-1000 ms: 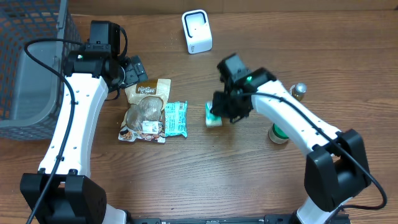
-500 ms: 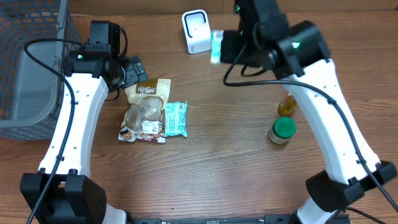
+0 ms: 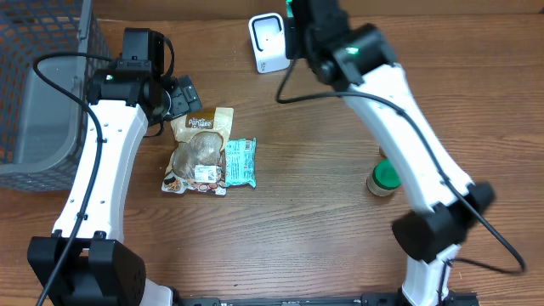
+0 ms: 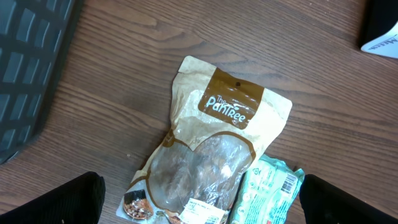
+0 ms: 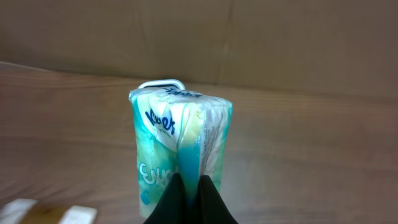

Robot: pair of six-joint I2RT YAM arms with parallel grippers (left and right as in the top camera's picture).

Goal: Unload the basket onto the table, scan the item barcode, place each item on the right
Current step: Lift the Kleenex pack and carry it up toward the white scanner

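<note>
Bare wood lies open beside the green-lidded jar. My right gripper should go over the white scanner (image 3: 268, 42), then back and down to let go of the tissue pack there.
The item is a green and white tissue pack (image 5: 180, 143), standing upright in the right wrist view. My right gripper (image 5: 189, 186) is shut on its lower middle fold and holds it off the table. From overhead, that gripper (image 3: 297, 25) is at the back edge, just right of the white scanner (image 3: 268, 42). The scanner's top rim (image 5: 161, 83) peeks out behind the pack. My left gripper (image 4: 205, 205) hangs open over a Pantree pouch (image 4: 211, 155) with nothing between its fingers. In the overhead view the left gripper (image 3: 183, 95) is at the left.
A teal snack packet (image 3: 240, 161) lies against the right side of the pouch (image 3: 197, 144). A grey mesh basket (image 3: 42, 85) fills the far left. A green-lidded jar (image 3: 384, 178) stands at the right, under the right arm.
My right arm has lifted the tissue pack from the middle of the table and carried it back to the scanner's right side. The left arm has not moved.
</note>
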